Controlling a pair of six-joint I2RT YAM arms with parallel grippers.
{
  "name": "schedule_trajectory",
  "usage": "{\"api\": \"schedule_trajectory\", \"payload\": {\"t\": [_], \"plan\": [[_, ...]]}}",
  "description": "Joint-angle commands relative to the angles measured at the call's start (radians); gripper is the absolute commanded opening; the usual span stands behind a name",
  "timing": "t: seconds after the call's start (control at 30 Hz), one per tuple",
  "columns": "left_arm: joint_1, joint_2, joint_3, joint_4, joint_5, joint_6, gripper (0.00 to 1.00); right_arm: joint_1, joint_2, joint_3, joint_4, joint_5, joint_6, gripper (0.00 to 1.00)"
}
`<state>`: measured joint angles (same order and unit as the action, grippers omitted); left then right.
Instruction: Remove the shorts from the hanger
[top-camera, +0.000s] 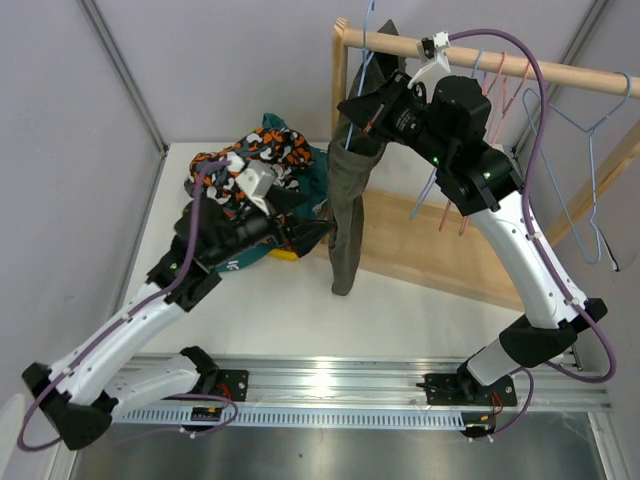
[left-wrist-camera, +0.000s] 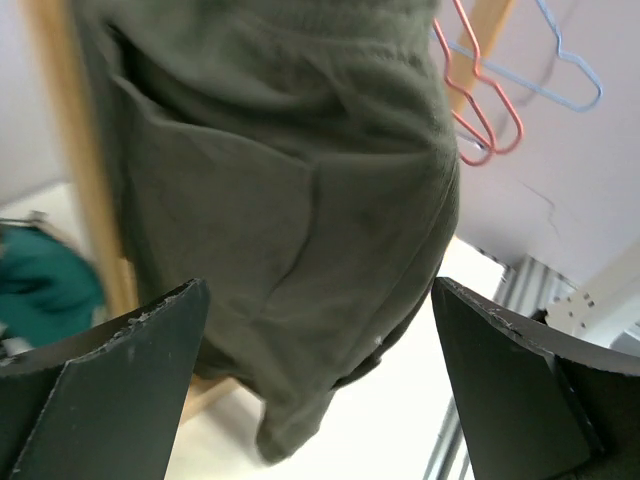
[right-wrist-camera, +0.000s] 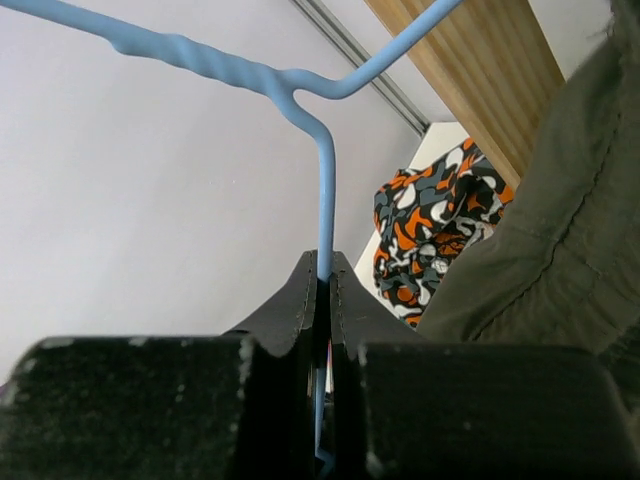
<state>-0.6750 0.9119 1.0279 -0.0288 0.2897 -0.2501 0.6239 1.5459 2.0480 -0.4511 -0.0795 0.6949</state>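
My right gripper will draw the blue hanger to the right in the top view toward the empty pink hangers, but it's too early to release it, since the shorts (top-camera: 350, 200) still hang on it.
The olive-grey shorts (top-camera: 350, 200) hang from a blue wire hanger (top-camera: 369, 35) at the left end of the wooden rod (top-camera: 540, 68). My right gripper (top-camera: 352, 108) is shut on the hanger's wire just above the shorts. In the right wrist view the wire (right-wrist-camera: 324, 190) runs between the closed tips of the right gripper (right-wrist-camera: 322, 275), with the olive-grey shorts (right-wrist-camera: 560, 240) at the right. My left gripper (top-camera: 312, 232) is open beside the lower part of the shorts. In the left wrist view the olive-grey shorts (left-wrist-camera: 300, 200) hang ahead of the wide-open left gripper (left-wrist-camera: 320, 380), apart from both fingers.
A pile of shorts lies at the back left: camouflage print (top-camera: 255, 150), dark teal (top-camera: 312, 180) and a bit of yellow (top-camera: 284, 254). Empty pink hangers (top-camera: 500, 85) and a blue hanger (top-camera: 592, 130) hang on the rod to the right. The rack's wooden base (top-camera: 430, 255) stands behind the shorts.
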Motion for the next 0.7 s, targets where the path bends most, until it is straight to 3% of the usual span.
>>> {"api": "schedule_trajectory", "payload": {"t": [0.0, 0.27, 0.37, 0.4, 0.47, 0.5, 0.57, 0.6, 0.63, 0.67], "plan": [[-0.073, 0.068, 0.041, 0.137, 0.014, -0.014, 0.99, 0.0, -0.052, 0.04, 0.164, 0.015, -0.06, 0.0], [-0.172, 0.137, 0.066, 0.171, -0.046, 0.003, 0.99, 0.0, -0.087, -0.015, 0.18, 0.027, -0.071, 0.0], [-0.202, 0.157, 0.067, 0.171, -0.095, 0.025, 0.91, 0.0, -0.093, -0.015, 0.172, 0.027, -0.071, 0.0], [-0.205, 0.163, 0.066, 0.173, -0.13, 0.029, 0.77, 0.0, -0.099, -0.02, 0.169, 0.026, -0.066, 0.0], [-0.205, 0.188, 0.081, 0.175, -0.161, 0.04, 0.63, 0.0, -0.119, -0.028, 0.169, 0.027, -0.057, 0.0], [-0.205, 0.2, 0.09, 0.175, -0.184, 0.044, 0.5, 0.0, -0.128, -0.049, 0.175, 0.027, -0.049, 0.0], [-0.205, 0.241, 0.116, 0.158, -0.201, 0.067, 0.35, 0.0, -0.151, -0.077, 0.187, 0.03, -0.038, 0.0], [-0.205, 0.254, 0.144, 0.149, -0.225, 0.072, 0.14, 0.0, -0.17, -0.101, 0.196, 0.035, -0.029, 0.0], [-0.205, 0.265, 0.149, 0.144, -0.237, 0.069, 0.02, 0.0, -0.179, -0.11, 0.198, 0.037, -0.026, 0.0], [-0.205, 0.274, 0.152, 0.142, -0.245, 0.066, 0.0, 0.0, -0.187, -0.117, 0.196, 0.044, -0.025, 0.0]]}}
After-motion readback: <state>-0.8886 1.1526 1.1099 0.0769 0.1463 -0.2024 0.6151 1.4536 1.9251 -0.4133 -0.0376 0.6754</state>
